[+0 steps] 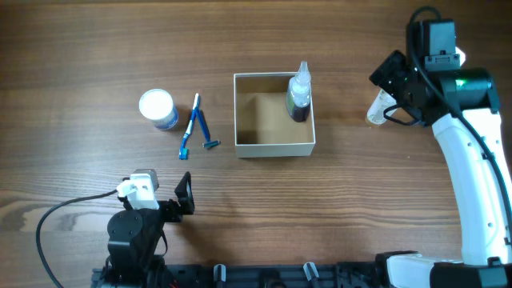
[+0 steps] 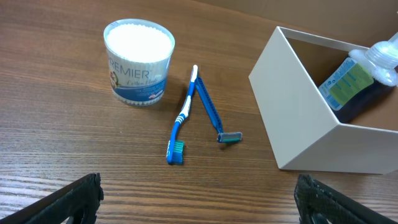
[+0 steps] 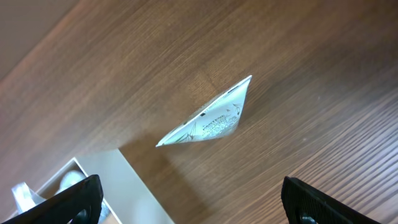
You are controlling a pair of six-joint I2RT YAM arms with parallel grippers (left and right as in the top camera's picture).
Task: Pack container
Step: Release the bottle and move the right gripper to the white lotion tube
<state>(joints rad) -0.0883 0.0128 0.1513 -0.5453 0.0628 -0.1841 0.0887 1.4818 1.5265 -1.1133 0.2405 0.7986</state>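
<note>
My right gripper comes down over the lotion tube next, one open finger on either side, since bare tabletop around the white tube leaves both fingers room.
The container, a square box with white walls and a brown inside, stands mid-table. A clear bottle of dark liquid leans in its far right corner. My left gripper is open and empty near the front edge, facing the toothbrush and the razor. My right gripper is open and empty above a white lotion tube right of the container. In the right wrist view the lotion tube lies ahead of the open jaws, with the container's wall at lower left.
A round white-lidded jar of cotton buds stands left of the container; it also shows in the left wrist view. A blue toothbrush and a blue razor lie between the jar and the container, touching at their far ends.
</note>
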